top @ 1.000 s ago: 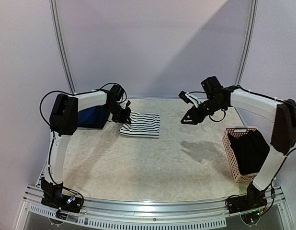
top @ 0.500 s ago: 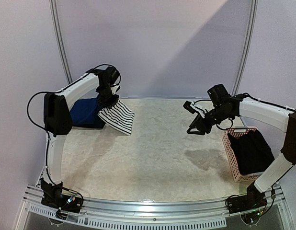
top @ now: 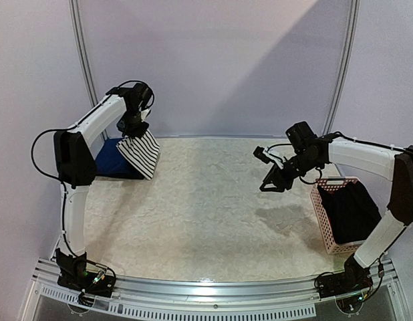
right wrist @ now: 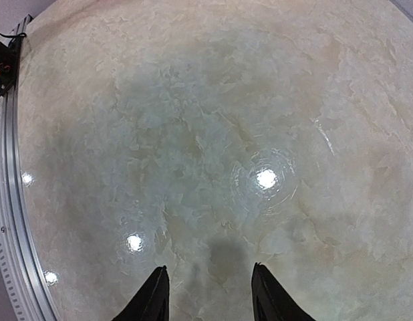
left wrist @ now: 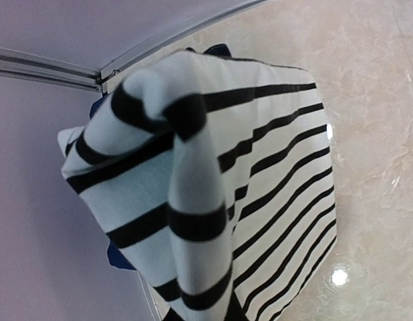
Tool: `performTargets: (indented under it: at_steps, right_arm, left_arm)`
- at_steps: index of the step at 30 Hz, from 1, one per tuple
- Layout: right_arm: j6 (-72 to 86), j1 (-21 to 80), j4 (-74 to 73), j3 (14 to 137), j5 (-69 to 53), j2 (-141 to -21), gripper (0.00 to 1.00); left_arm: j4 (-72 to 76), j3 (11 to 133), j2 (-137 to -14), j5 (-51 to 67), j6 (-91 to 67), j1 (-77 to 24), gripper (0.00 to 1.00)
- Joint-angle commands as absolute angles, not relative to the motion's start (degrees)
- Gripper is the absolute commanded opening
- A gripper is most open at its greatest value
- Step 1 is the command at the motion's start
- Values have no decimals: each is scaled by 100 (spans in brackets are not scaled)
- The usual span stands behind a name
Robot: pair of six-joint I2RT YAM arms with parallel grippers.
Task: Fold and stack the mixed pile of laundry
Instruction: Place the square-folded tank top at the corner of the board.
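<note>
The left gripper shifts to the left in the top view next, then brings the striped tank top down onto the navy piece. The tank top hangs past the navy piece's edge.
My left gripper (top: 134, 131) is shut on the folded black-and-white striped tank top (top: 141, 152), which hangs from it at the back left, above the folded navy piece (top: 114, 159). In the left wrist view the striped top (left wrist: 260, 194) fills the middle of the frame and hides most of the fingers; a bit of navy (left wrist: 216, 49) shows behind it. My right gripper (top: 270, 180) is open and empty, hovering over the bare table right of centre; its two fingertips (right wrist: 155, 294) frame bare marble. A black garment (top: 350, 210) lies in the pink basket (top: 323, 221).
The pink slotted basket stands at the right edge of the table beside the right arm. The back wall and its metal frame stand right behind the left gripper. The table's metal front rail (right wrist: 9, 221) shows in the right wrist view.
My left gripper has lifted the striped top off the table and carried it left and back, over the navy piece. My right gripper moved right and nearer, toward the basket.
</note>
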State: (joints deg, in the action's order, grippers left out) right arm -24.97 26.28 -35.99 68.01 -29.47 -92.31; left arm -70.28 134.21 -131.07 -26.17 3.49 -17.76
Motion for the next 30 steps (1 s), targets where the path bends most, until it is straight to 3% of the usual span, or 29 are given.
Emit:
performTargets:
  at_steps: [1, 22, 30]
  right_arm:
    - [-2579, 2644, -3658, 6766, -3076, -9468, 42]
    - [-2631, 2643, -3753, 6856, -3107, -9858, 41]
    - [-2671, 2644, -3795, 6873, -3109, -9961, 41]
  left_arm:
    - [-7088, 13647, -12925, -2876, 548, -1577, 0]
    - [-6883, 13958, -13387, -3722, 1234, -1021, 0]
    - [-6111, 13826, -14045, -4948, 1649, -833, 0]
